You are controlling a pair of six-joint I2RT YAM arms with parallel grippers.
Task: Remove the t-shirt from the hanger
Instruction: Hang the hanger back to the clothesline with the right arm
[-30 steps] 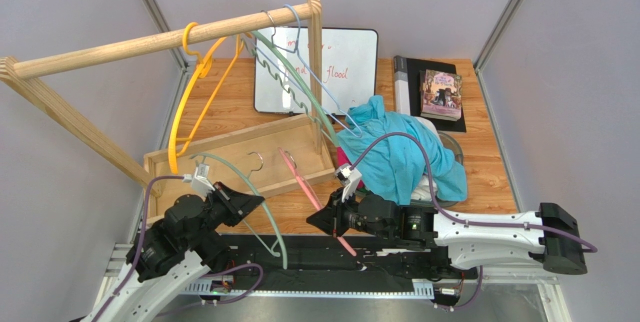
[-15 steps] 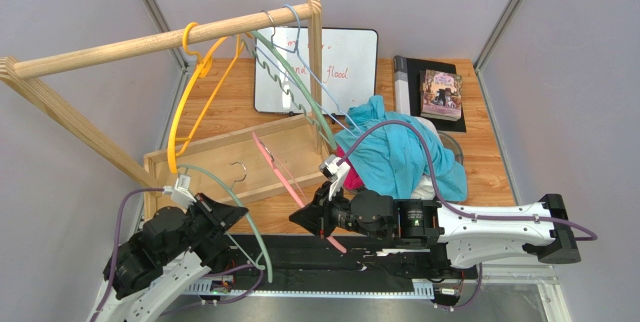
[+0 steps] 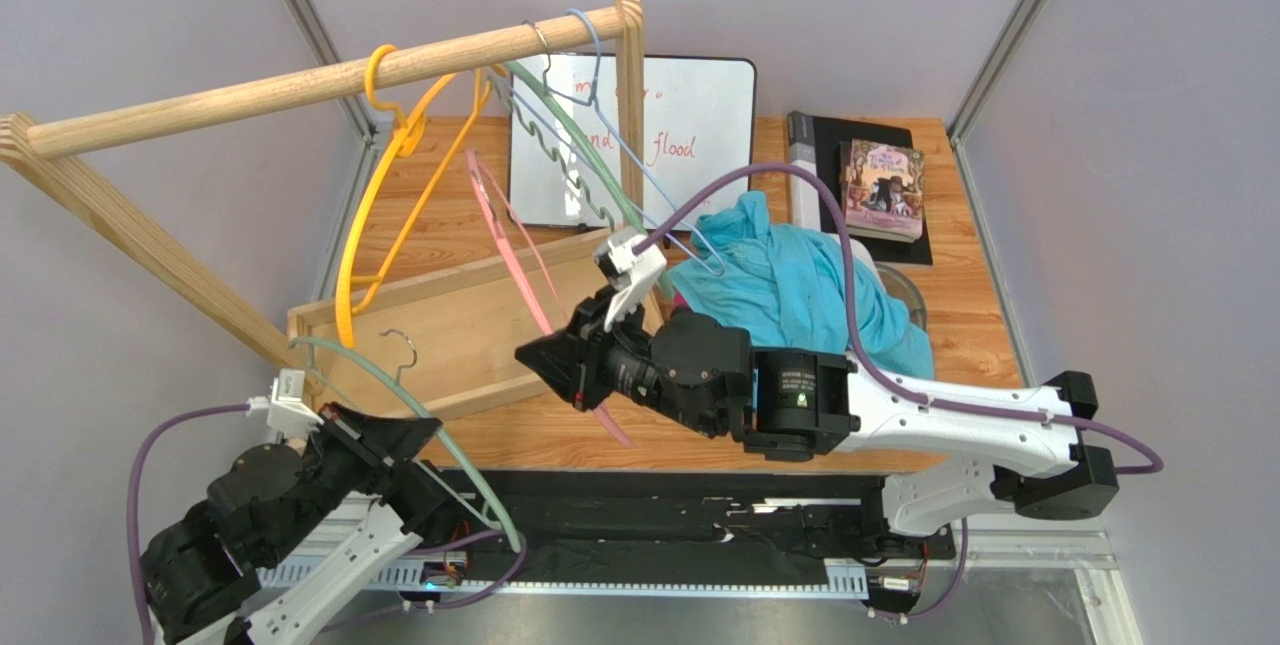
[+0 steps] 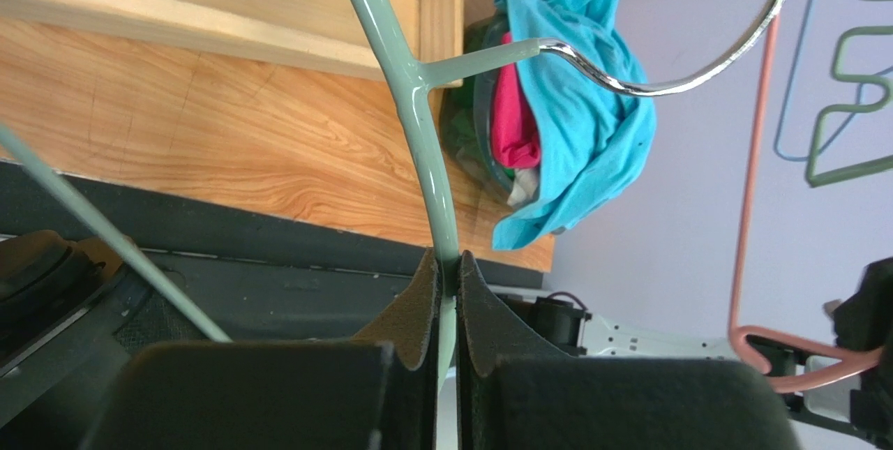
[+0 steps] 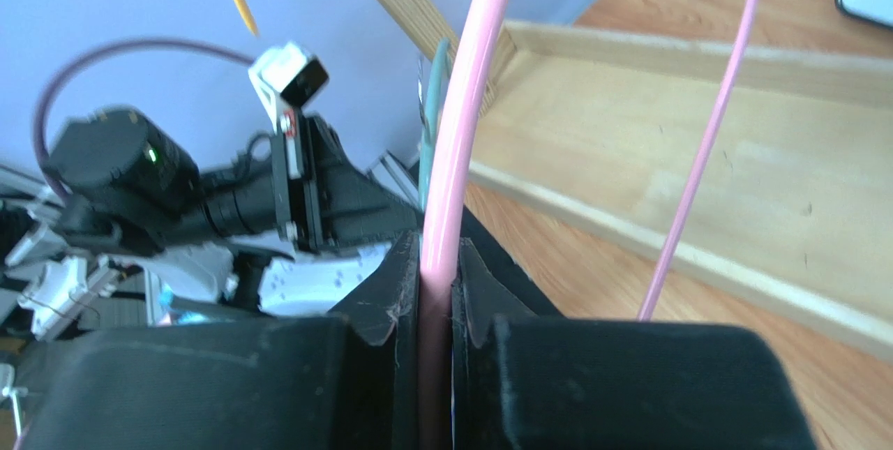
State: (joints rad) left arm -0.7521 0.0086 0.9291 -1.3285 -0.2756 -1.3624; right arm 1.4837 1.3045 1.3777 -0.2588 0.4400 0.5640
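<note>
My right gripper raises the bare pink hanger (image 3: 504, 233) next, then carries it outward onto the free part of the wooden rack's bar between yellow and green hangers.
The teal t-shirt (image 3: 796, 300) lies in a heap at the right of the table, over a pink cloth, on no hanger; it also shows in the left wrist view (image 4: 587, 105). My right gripper (image 3: 549, 360) is shut on a bare pink hanger (image 3: 504, 233) and holds it up over the wooden tray; its shaft runs between the fingers in the right wrist view (image 5: 466, 105). My left gripper (image 3: 413, 443) is shut on a bare pale green hanger (image 3: 451, 443) with a metal hook, near the front left; the left wrist view shows the jaws (image 4: 448, 262) clamped on its shoulder (image 4: 419, 105).
A wooden rack (image 3: 316, 83) carries yellow, green and blue hangers. A shallow wooden tray (image 3: 451, 323) lies beneath it. A whiteboard (image 3: 676, 120), a black folder and a book (image 3: 884, 188) lie at the back.
My right gripper has lifted the pink hanger up and to the left, toward the rack. My left arm has drawn back to the front left with the green hanger.
</note>
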